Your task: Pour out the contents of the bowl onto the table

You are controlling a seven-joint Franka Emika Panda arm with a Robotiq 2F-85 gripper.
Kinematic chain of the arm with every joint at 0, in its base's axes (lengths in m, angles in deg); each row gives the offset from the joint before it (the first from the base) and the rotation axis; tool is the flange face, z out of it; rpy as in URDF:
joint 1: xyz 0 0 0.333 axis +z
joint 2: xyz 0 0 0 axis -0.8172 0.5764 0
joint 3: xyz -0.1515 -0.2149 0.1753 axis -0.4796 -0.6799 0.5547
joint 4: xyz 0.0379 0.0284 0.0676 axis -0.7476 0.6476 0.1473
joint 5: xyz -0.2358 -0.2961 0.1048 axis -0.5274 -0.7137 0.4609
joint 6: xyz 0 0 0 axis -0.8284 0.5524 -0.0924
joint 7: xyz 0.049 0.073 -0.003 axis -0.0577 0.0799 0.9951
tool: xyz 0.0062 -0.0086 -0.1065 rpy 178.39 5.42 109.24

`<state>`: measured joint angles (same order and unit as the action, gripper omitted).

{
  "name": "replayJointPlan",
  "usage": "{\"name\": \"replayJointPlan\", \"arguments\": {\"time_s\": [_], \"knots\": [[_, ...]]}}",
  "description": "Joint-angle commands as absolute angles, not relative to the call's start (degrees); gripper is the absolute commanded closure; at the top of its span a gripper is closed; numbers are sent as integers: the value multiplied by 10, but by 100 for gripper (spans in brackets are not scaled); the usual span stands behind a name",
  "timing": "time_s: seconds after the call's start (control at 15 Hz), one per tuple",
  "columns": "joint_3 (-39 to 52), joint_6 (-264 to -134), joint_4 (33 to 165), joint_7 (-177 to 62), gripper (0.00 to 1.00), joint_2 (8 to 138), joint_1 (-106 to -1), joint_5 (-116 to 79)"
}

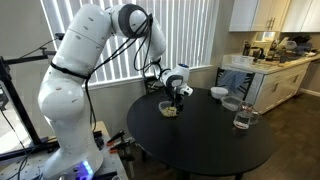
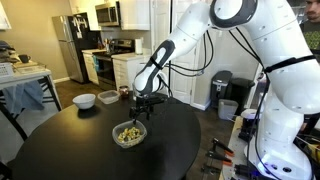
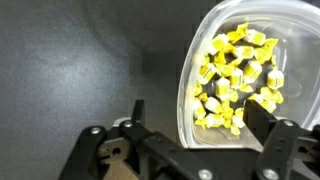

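Observation:
My gripper needs to move down onto the bowl's light rim (image 2: 141, 124) (image 3: 184, 114) and close its open fingers there, because that rim is just below it, between my fingers.
The small shallow bowl (image 1: 169, 109) (image 2: 129, 134) stands upright on the round black table (image 1: 205, 140) (image 2: 70, 140). It holds a heap of small yellow bits (image 3: 238, 75) (image 2: 129, 131). My gripper (image 1: 178, 95) (image 2: 143, 108) hangs just above the bowl's edge, fingers pointing down. In the wrist view the gripper (image 3: 200, 115) is open. One finger is over bare table (image 3: 80, 60) and the other over the bowl (image 3: 195, 60), with the rim between them. Nothing is gripped.
A white bowl (image 1: 219, 93) (image 2: 85, 100), a clear glass bowl (image 1: 232, 103) (image 2: 109, 96) and a glass (image 1: 243, 118) stand near the table's far edge. A kitchen counter (image 1: 270, 62) lies beyond the table.

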<state>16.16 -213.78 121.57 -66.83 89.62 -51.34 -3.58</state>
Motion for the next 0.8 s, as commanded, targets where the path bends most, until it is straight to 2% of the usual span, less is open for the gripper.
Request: {"name": "replayJointPlan", "arguments": {"time_s": [0.0,0.33,0.4,0.47,0.73], "knots": [[157,-2092,1182,-645,0,934,-508,-42],[144,-2074,1151,-653,0,956,-497,-57],[144,-2074,1147,-653,25,958,-497,-59],[144,-2073,1143,-651,26,960,-496,-60],[141,-2072,1136,-653,53,960,-490,-66]]}}
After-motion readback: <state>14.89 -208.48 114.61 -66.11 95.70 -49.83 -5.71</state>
